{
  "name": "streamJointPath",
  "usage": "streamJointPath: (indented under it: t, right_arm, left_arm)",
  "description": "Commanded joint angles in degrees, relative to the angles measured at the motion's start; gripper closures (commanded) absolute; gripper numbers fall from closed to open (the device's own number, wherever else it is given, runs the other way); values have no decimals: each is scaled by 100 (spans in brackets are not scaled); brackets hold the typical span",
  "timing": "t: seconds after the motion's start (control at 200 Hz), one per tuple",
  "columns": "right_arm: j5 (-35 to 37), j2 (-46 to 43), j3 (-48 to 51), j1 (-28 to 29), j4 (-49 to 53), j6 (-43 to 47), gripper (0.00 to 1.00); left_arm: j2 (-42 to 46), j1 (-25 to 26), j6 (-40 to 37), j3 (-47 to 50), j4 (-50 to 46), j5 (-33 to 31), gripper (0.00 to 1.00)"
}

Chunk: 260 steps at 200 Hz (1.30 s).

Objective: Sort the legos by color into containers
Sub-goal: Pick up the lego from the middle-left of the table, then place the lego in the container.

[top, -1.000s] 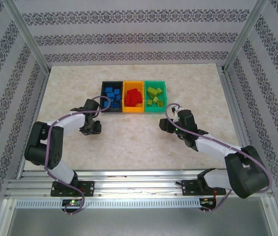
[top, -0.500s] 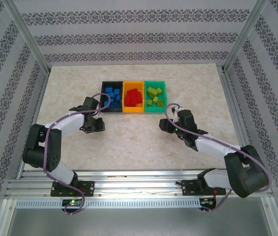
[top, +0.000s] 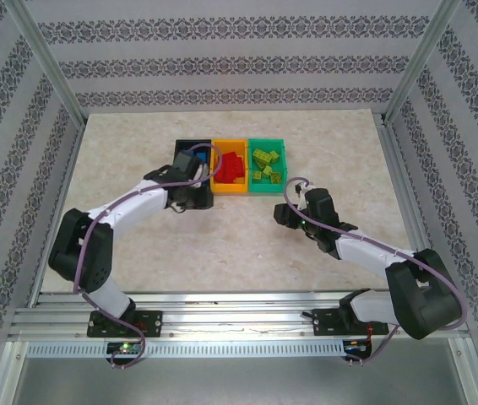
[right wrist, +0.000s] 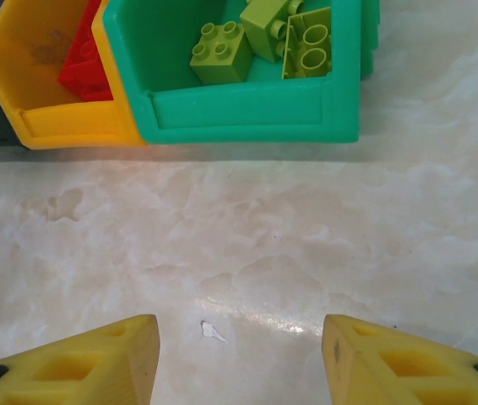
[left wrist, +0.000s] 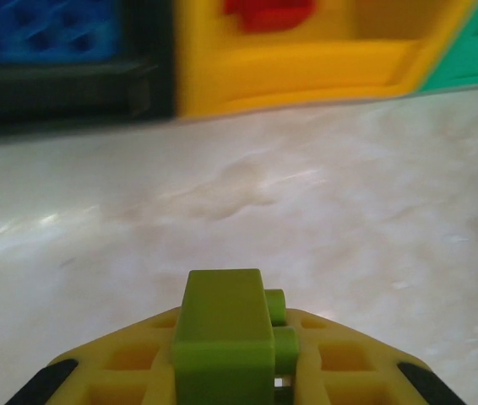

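Note:
I will swing my left gripper outward past the orange container (top: pixel 230 191) and over the far end of the green container, where it will let go of the lego.
My left gripper (top: pixel 197 192) is shut on a yellow-green lego (left wrist: pixel 226 325), held low over the table just before the black container (left wrist: pixel 62 84) and the orange container (left wrist: pixel 290 72). Blue legos (top: pixel 190 157) lie in the black container (top: pixel 180 145). Red legos (top: pixel 230 167) fill the orange container (top: pixel 230 191), and yellow-green legos (right wrist: pixel 220 52) lie in the green container (right wrist: pixel 247 114). In front of the green container my right gripper (right wrist: pixel 239 337) stands open over bare table, nothing between its fingers.
The three containers stand side by side at the table's far middle. Aluminium posts and patterned walls close in the marble-look table (top: pixel 239 245) on three sides. Both arm bases sit on the rail at the near edge.
My left arm has swung right and forward with the yellow-green lego, from left of the black container to its front right corner. The right arm has not moved.

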<state>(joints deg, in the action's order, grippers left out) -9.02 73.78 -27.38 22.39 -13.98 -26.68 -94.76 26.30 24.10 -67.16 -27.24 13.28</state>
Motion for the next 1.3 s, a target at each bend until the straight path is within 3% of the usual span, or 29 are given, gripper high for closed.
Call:
streamJointPath:
  t: [0.0, 0.165, 0.455, 0.899, 1.294]
  right_arm:
    - [85, 5, -145, 20, -33, 89, 46]
    - [184, -246, 16, -58, -150, 1, 46]
    - [210, -566, 253, -378, -259, -149, 46]
    - [213, -784, 452, -686, -432, -353, 45]
    - [93, -704, 464, -750, -534, -442, 45]
  left_arm:
    - [-308, 383, 210, -662, 116, 79, 84]
    - [-882, 762, 264, -1799, 54, 248, 84]
    - [-2268, 981, 318, -4167, -323, 783, 84]
    - [-4594, 953, 186, -7762, -1066, 214, 81]
    - [-5436, 727, 736, -8052, -229, -193, 76]
